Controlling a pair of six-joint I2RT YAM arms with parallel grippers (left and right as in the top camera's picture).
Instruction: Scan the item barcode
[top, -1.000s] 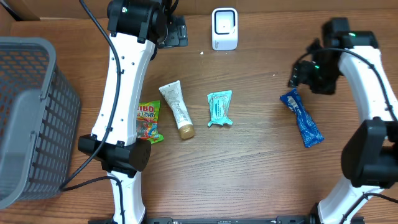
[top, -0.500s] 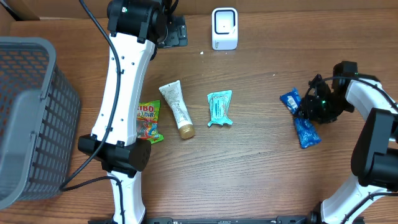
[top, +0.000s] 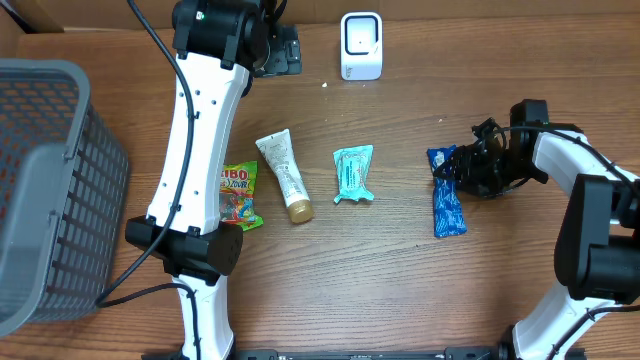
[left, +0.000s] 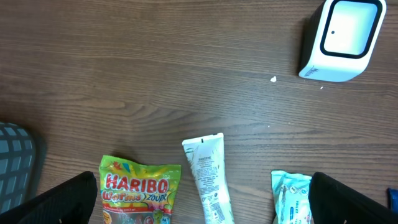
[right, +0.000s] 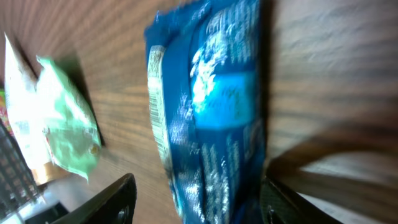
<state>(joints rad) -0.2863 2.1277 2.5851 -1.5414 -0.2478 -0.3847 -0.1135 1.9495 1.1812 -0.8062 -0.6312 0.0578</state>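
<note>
The middle of the blue snack packet is already between the open fingers of my right gripper, so my right gripper will stay low and close them across it next.
The blue snack packet lies on the wooden table right of centre, its long axis running front to back. My right gripper is low at the packet's middle. In the right wrist view the blue packet sits between the two fingers of my right gripper; one finger is close against it and the other stands clear, so the jaws are open. The white barcode scanner stands at the back centre. My left gripper hangs open and empty high over the back of the table.
A Haribo bag, a white tube and a teal wipes packet lie in a row left of centre. A grey mesh basket fills the left edge. The left arm's white links stretch from the front toward the back.
My right gripper came down from the back right onto the blue packet and shifted left. The packet slid left and swung straighter. The left arm has not moved.
</note>
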